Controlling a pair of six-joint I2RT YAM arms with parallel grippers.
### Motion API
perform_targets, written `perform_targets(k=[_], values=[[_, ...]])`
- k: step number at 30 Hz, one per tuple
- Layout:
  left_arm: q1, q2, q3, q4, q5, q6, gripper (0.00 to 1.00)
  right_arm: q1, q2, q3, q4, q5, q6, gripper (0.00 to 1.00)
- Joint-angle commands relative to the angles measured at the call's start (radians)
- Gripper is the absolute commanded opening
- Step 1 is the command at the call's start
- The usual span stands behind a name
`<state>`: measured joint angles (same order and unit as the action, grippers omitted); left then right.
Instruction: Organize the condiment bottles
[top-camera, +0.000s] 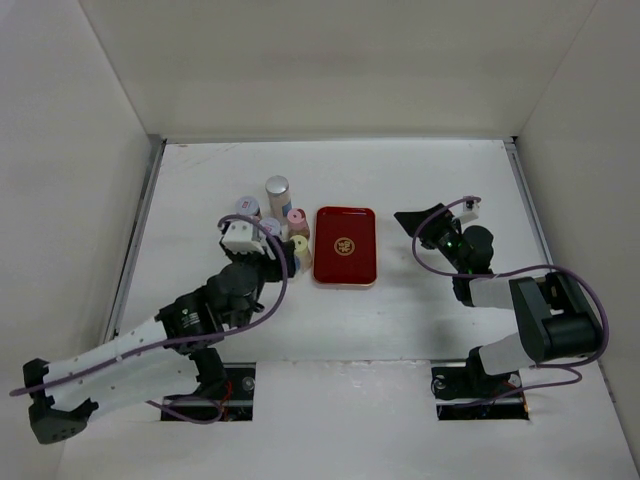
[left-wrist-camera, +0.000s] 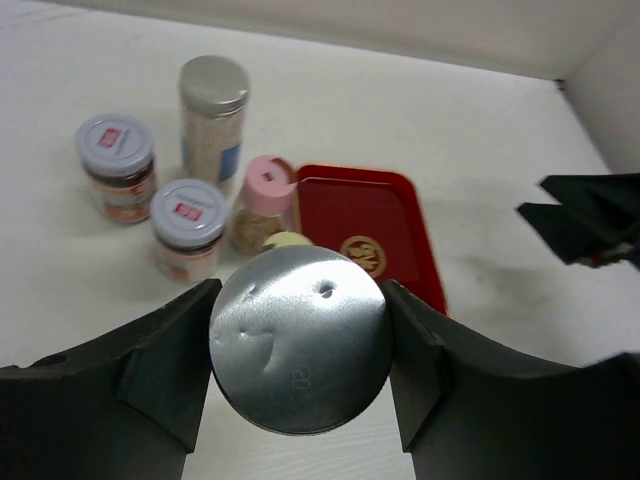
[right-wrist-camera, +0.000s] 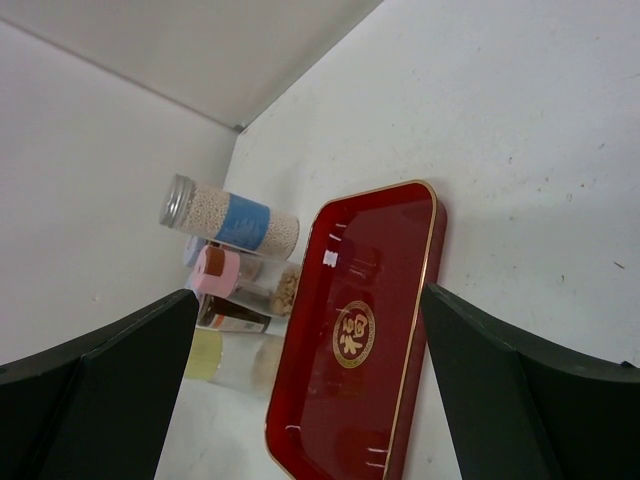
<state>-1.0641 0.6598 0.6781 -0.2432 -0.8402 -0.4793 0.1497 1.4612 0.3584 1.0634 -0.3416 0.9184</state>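
The tall bottle goes outward and down with my left gripper next, for release on the red tray's far corner (top-camera: 331, 220) (left-wrist-camera: 322, 188) by the pink lid. The red tray is empty.
My left gripper (top-camera: 272, 252) (left-wrist-camera: 300, 292) is shut on a tall bottle with a dented silver cap (left-wrist-camera: 300, 345); both fingers press the cap's sides. I cannot tell whether the bottle stands on the table. Beyond it stand the other bottles: a tall silver-capped, blue-labelled one (left-wrist-camera: 213, 100) (top-camera: 278, 190), two whitish-lidded jars (left-wrist-camera: 115, 160) (left-wrist-camera: 187, 225), a pink-lidded one (left-wrist-camera: 265, 195) (top-camera: 297, 218) and a yellow-lidded one (top-camera: 300, 248) (right-wrist-camera: 205, 355), half hidden behind the cap. My right gripper (top-camera: 425, 222) (right-wrist-camera: 308, 295) is open and empty, right of the cluster.
A flat red tray (top-camera: 345, 245) (left-wrist-camera: 370, 225) (right-wrist-camera: 360, 330) with a gold emblem lies just right of the bottles, between the two grippers. White walls close the table at the left, back and right.
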Motion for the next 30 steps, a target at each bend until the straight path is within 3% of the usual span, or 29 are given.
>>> perform_targets(k=[1, 6, 12, 21, 30], values=[[-0.062, 0.134, 0.133, 0.140, -0.020, 0.034, 0.25, -0.003, 0.001, 0.030, 0.072, -0.017, 0.005, 1.00], [0.008, 0.444, 0.268, 0.367, 0.021, 0.166, 0.25, -0.003, -0.004, 0.030, 0.072, -0.017, 0.005, 1.00], [0.164, 0.713, 0.385, 0.499, 0.142, 0.174, 0.25, -0.003, -0.009, 0.030, 0.072, -0.017, 0.005, 1.00], [0.284, 0.914, 0.442, 0.614, 0.265, 0.168, 0.25, 0.001, -0.002, 0.030, 0.073, -0.017, 0.004, 1.00], [0.310, 1.032, 0.477, 0.697, 0.309, 0.166, 0.26, 0.009, 0.002, 0.033, 0.072, -0.017, 0.000, 1.00]])
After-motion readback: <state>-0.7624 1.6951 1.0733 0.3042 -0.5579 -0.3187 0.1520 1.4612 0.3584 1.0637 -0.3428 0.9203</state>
